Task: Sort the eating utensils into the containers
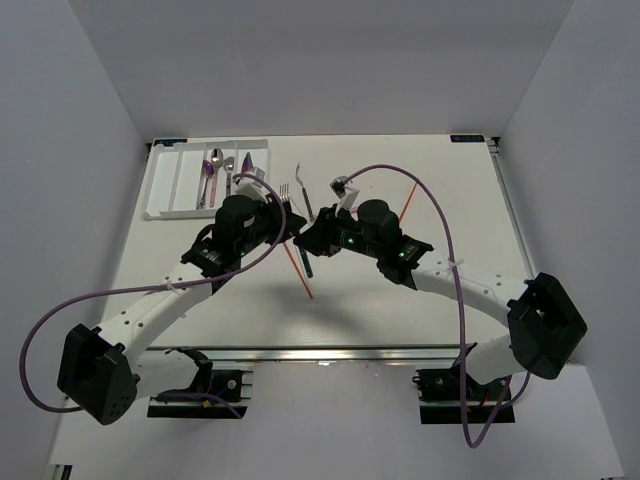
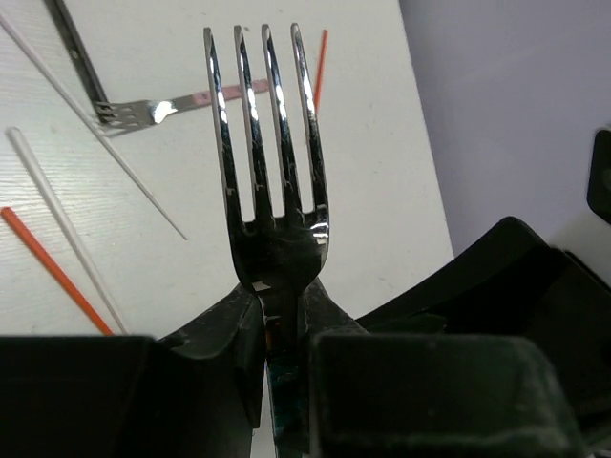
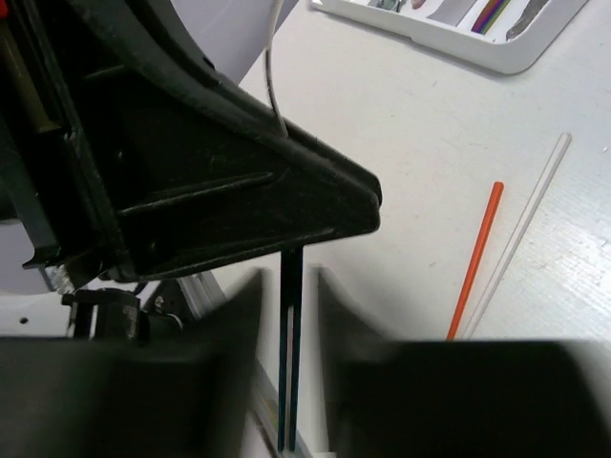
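I will swing my left gripper outward and to the left in the top view next, to the empty slot beside the spoons. Then I will lower it and release.
A silver fork (image 2: 265, 143) with a dark handle stands tines-up in the left wrist view, and my left gripper (image 2: 277, 303) is shut on its neck. In the top view that gripper (image 1: 284, 214) hovers over the middle of the table, the fork's tines (image 1: 284, 190) pointing toward the far edge. My right gripper (image 1: 312, 238) faces it closely. The fork's dark handle (image 3: 291, 353) runs between the right gripper's fingers (image 3: 336, 320), with a gap on each side; the jaws are narrowly open. The white tray (image 1: 160, 185) at the far left holds several spoons (image 1: 213, 170).
Another fork (image 2: 143, 111) with a pinkish-red handle lies on the table beyond the grippers (image 1: 304, 190). Red chopsticks (image 1: 300, 272) (image 1: 408, 205) and pale chopsticks (image 2: 67, 229) (image 3: 523, 229) lie scattered around. The left gripper's black body (image 3: 210, 191) fills much of the right wrist view.
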`<state>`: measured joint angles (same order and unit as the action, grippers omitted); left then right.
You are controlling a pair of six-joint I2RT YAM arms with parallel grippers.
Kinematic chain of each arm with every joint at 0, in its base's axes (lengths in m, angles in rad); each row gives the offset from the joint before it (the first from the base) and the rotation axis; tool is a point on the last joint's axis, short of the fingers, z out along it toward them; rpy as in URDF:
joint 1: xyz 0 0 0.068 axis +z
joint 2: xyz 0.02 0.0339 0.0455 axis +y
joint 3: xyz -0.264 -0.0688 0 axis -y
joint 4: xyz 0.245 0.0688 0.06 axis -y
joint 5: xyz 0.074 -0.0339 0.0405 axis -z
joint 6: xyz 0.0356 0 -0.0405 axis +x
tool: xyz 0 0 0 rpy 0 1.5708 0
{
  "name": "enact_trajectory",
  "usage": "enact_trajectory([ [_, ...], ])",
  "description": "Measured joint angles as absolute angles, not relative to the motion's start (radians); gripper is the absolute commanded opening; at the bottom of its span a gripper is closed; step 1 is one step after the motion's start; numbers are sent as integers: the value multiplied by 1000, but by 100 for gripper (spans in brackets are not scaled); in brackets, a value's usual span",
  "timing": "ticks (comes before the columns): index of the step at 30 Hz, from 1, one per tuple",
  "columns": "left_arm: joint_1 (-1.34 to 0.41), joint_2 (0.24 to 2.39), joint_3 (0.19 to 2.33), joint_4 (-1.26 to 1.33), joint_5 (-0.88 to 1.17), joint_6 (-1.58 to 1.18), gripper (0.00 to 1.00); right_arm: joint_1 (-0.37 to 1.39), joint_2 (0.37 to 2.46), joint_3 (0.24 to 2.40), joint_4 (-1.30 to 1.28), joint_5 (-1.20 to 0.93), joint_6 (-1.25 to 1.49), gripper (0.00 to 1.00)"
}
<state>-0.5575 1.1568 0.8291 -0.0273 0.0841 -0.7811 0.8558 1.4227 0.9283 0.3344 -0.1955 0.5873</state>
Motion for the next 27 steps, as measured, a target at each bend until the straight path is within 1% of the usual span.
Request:
enact_trajectory([
  [1, -559, 1164, 849, -55, 61, -765, 0, 856, 1423, 928, 341, -192, 578, 64],
  [5, -542, 1217, 973, -178, -67, -685, 0, 839, 1402, 928, 315, -141, 563, 80],
  [8, -466, 1287, 1108, -280, -172, -595, 0, 769, 1354, 917, 242, -66, 562, 82],
  [12, -292, 1410, 1267, -354, -295, -473, 0, 600, 1266, 853, 162, 0, 574, 82],
  [14, -207, 1525, 1388, -393, -370, -398, 0, 537, 1224, 809, 136, 22, 573, 82],
  [16, -127, 1679, 1547, -406, -430, -319, 0, 522, 1195, 779, 109, 25, 567, 82],
  [20, -7, 1927, 1726, -343, -408, -129, 0, 526, 1166, 754, 85, -15, 552, 82],
  [24, 55, 2079, 1759, -239, -325, 87, 0, 528, 1115, 705, 81, -77, 542, 82],
  [27, 72, 2159, 1773, -178, -297, 187, 0, 528, 1097, 679, 79, -118, 538, 82],
])
